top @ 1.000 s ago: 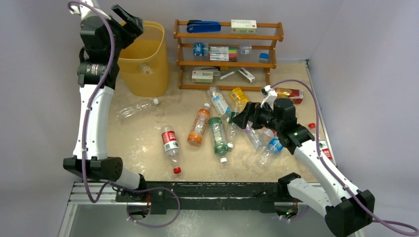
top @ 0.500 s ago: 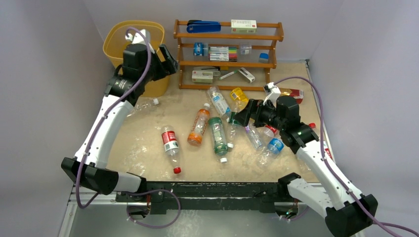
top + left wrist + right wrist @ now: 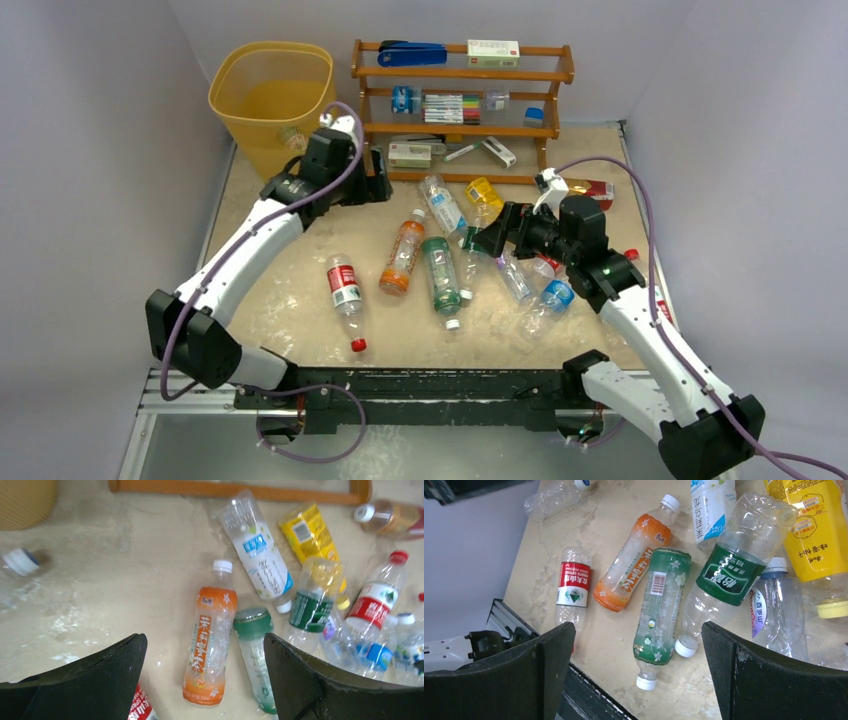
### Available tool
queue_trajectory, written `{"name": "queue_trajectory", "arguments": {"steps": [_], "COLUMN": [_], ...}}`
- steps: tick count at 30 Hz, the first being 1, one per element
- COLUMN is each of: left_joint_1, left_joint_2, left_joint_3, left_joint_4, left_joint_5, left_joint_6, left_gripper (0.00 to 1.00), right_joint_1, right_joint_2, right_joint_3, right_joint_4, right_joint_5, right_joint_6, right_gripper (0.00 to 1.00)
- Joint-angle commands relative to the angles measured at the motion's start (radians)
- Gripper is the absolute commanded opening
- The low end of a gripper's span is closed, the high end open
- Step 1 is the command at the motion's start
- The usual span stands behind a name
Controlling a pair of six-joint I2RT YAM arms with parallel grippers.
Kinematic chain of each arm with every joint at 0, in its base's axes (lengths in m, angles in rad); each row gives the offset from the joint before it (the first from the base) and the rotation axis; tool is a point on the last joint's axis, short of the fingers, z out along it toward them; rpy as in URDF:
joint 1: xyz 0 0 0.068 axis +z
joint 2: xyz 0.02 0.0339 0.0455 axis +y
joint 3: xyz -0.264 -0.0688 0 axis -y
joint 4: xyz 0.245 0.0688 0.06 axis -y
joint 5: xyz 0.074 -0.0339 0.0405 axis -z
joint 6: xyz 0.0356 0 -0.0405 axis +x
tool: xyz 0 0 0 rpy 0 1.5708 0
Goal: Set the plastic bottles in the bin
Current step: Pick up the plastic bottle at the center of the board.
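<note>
The orange bottle is below the left gripper and closer to the robot's base, so the left gripper will next go down and pull back onto the orange bottle's labelled middle.
The yellow-orange bin stands at the back left, and one bottle shows through its wall. Several plastic bottles lie mid-table: an orange one, a green one, a red-labelled clear one, a blue-labelled clear one and a yellow one. My left gripper is open and empty, above the table in front of the bin; in the left wrist view it hangs over the orange bottle. My right gripper is open and empty over the pile; its wrist view shows the green bottle below.
A brown wooden rack with boxes, pens and a blue stapler stands at the back. More clear bottles lie under the right arm. A loose clear bottle's cap shows at the left near the bin. Grey walls close both sides.
My left arm has swung from above the bin down and to the right, to just in front of the rack near the bottles. My right gripper has barely moved.
</note>
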Motion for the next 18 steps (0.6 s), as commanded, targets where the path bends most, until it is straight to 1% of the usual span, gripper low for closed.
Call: {"name": "queue_trajectory", "arguments": {"steps": [1, 7, 18], "left_joint_1": [-0.059, -0.108, -0.158], "left_joint_2": [0.057, 0.129, 0.235], "left_joint_3": [-0.044, -0.094, -0.144], "left_joint_4": [0.043, 0.071, 0.084], "left_joint_5": [0.021, 0.045, -0.009], "left_joint_6": [0.038, 0.038, 0.055], "left_gripper": [0.87, 0.87, 0.88], "right_joint_1": [0.004, 0.004, 0.004], "right_joint_2": [-0.016, -0.019, -0.043], "right_joint_3": [-0.007, -0.019, -0.037], "right_joint_4": [0.034, 0.041, 0.027], "right_joint_5": [0.009, 0.010, 0.001], "right_joint_6": [0.015, 0.015, 0.009], "right_gripper": [1.00, 1.00, 1.00]}}
